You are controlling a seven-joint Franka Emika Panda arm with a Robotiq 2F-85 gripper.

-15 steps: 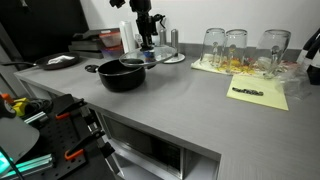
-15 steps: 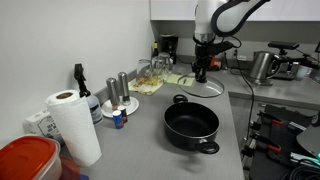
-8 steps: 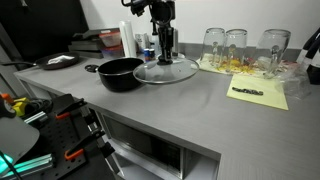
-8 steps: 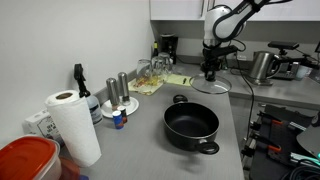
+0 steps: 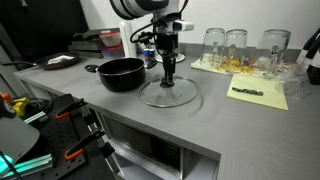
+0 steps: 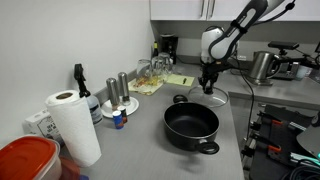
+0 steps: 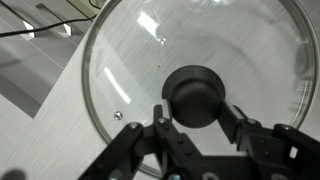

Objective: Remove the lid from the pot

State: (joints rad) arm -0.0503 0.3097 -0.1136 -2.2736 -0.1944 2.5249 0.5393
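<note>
My gripper goes down and sets the glass lid (image 5: 167, 95) onto the bare counter beside the pot (image 5: 121, 73) next, since the lid still hangs just above that clear spot.
The black pot (image 5: 121, 73) stands open on the grey counter, also seen in the second exterior view (image 6: 191, 125). The glass lid (image 5: 167, 95) lies low over the counter beside the pot, near the front edge; it also shows by the counter edge (image 6: 220, 99). My gripper (image 5: 169, 78) (image 6: 207, 88) points straight down and is shut on the lid's black knob (image 7: 194, 95). In the wrist view the fingers (image 7: 195, 108) clamp the knob on both sides, with the see-through lid (image 7: 130, 60) filling the frame.
Clear glass jars (image 5: 238, 48) stand on a yellow mat at the back. A yellow sheet (image 5: 258, 94) lies nearby. A paper towel roll (image 6: 70, 125), bottles (image 6: 118, 92) and a red container (image 6: 28, 160) are at the counter's other end. The counter's front edge (image 5: 190, 140) is close.
The gripper has carried the lid away from beside the pot's back toward the counter's front edge and lowered it. The pot has not moved.
</note>
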